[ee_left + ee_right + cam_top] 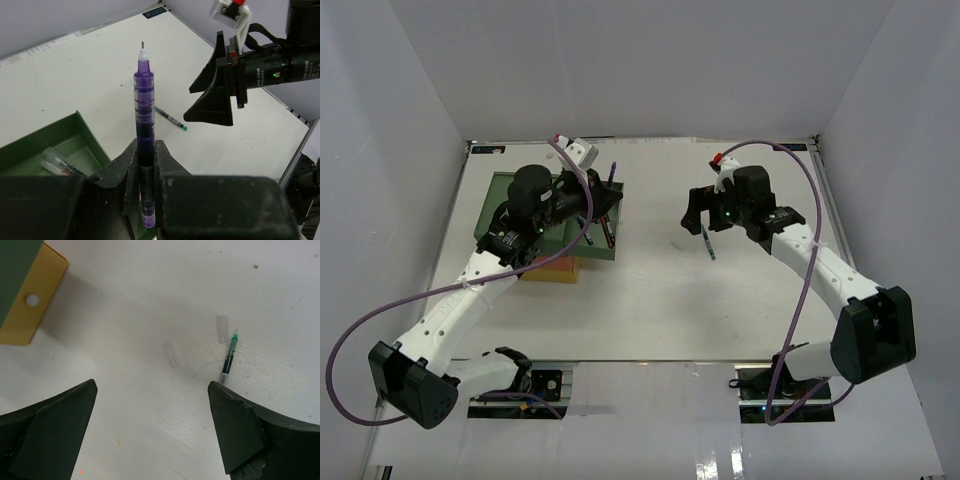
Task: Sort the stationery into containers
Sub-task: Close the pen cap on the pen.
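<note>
I should move my right gripper down toward the drawer stack [500, 190] and put its fingers on both sides of the one clear pen cap that lies apart from the green pen, closer to the drawers.
My left gripper [145, 146] is shut on a purple pen [143, 100], tip pointing away, held over the right edge of the open green drawer [75, 142]. In the top view this gripper [600, 200] is above the green, red-orange and yellow drawer stack [500, 190], with the purple pen [612, 176] sticking out past it. Thin pens [57, 162] lie in the green drawer. My right gripper [152, 390] is open and empty above the table. A green pen [229, 357] lies just beyond its right finger; it also shows in the top view [708, 243]. Tape rolls and highlighters are out of view.
Two small clear pen caps [172, 354] [222, 322] lie on the white table near the green pen. The yellow drawer front [30, 305] is at the upper left of the right wrist view. White walls enclose the table on three sides.
</note>
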Robot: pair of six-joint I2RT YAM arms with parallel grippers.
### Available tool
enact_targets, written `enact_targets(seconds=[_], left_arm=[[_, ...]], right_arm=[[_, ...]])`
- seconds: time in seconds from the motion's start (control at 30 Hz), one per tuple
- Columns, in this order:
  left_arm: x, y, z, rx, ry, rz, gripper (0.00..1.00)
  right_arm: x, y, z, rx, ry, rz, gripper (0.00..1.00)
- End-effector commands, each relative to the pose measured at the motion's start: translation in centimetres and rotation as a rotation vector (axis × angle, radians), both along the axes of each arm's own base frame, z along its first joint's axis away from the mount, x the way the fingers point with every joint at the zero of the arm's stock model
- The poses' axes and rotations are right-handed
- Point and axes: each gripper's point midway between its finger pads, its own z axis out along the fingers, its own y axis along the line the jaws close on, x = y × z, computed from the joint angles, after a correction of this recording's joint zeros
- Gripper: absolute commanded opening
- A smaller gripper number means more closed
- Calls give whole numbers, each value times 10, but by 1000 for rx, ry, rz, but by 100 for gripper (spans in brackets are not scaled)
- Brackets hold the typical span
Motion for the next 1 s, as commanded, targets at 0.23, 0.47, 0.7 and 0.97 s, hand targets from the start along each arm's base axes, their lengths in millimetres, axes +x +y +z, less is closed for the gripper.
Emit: enact_targets(seconds=[0.23, 0.47, 0.7, 0.97], left_arm=[[-5, 27, 9, 5, -85, 100, 0], [5, 47, -4, 24, -86, 179, 0], [4, 49, -2, 13, -86, 175, 0], [5, 52, -2, -5, -75, 170, 2]], right_arm=[[32, 15, -37, -269, -25, 101, 90], [36, 38, -90, -415, 55, 207, 78], [43, 46, -120, -514, 122, 218, 61], [38, 51, -150, -557, 185, 258, 49]])
